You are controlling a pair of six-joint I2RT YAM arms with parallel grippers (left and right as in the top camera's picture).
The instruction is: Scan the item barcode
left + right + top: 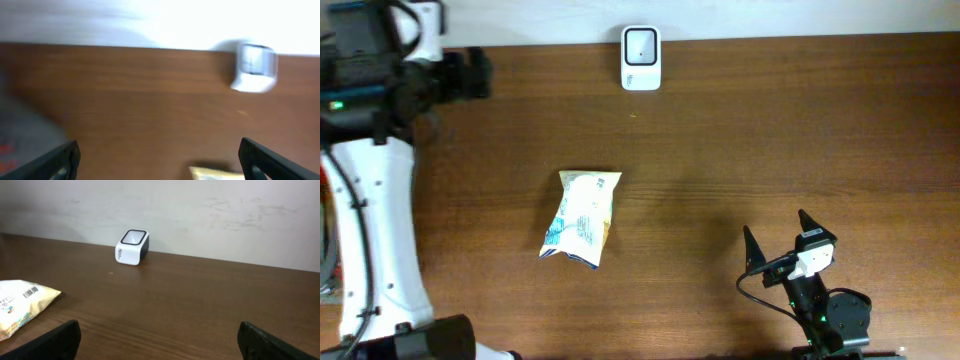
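The grey basket (328,235) (22,132) lies below my left gripper, to its left in the overhead view. My left gripper needs to swing that way and go down to close inside it.
The item, a white, yellow and blue snack bag (582,218), lies flat on the brown table left of centre. Its barcode (31,292) faces up in the right wrist view. A white scanner (641,57) stands at the table's far edge by the wall. My left gripper (160,152) is open and empty, high at the far left, in a blurred view with the scanner (255,67) to its right and a corner of the bag (215,172) below. My right gripper (776,225) is open and empty near the front right, well right of the bag (20,302), pointing towards the scanner (132,246).
The left arm's white and black body (370,200) runs down the left side of the table. A pale wall (200,215) rises behind the far edge. Bare wood (800,130) lies between the bag, the scanner and the right gripper.
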